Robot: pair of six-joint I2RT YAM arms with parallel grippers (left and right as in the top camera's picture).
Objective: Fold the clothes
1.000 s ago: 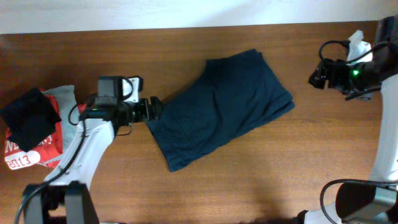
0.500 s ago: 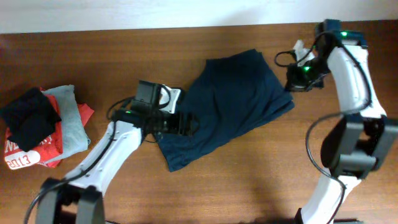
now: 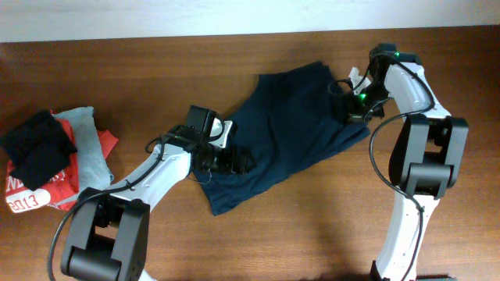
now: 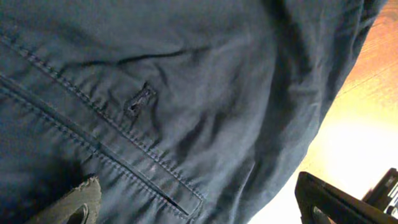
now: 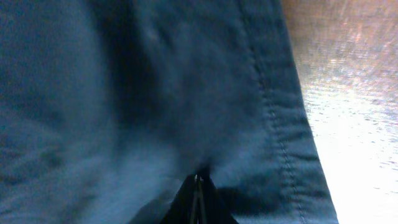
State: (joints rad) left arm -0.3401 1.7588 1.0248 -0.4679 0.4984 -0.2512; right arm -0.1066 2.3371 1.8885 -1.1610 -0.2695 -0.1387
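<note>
The fingers of my left gripper are on both sides of the pocket slit instead, so they need to go to the left in the overhead view and down onto the clothes' edge nearest the pile.
The clothes (image 3: 289,133), a dark navy wrinkled garment, lie spread slantwise across the middle of the wooden table (image 3: 351,226). My left gripper (image 3: 238,161) hangs open over their lower left part. In the left wrist view its fingers (image 4: 65,204) straddle a stitched pocket slit in the clothes (image 4: 186,93), with the gripper (image 4: 202,208) holding nothing. My right gripper (image 3: 351,109) sits at the garment's upper right edge. In the right wrist view the gripper (image 5: 198,180) is shut, its tips pinching navy fabric (image 5: 124,93) beside a stitched hem.
At the far left of the table lies a pile: a small black cloth (image 3: 35,148) on a red shirt (image 3: 31,191) with white print, next to a grey garment (image 3: 86,152). Bare wood (image 5: 348,93) shows just right of the hem.
My left arm swung right from the garment's left edge onto the fabric, staying open. My right arm came in from the table's right side to the garment's edge and shut.
</note>
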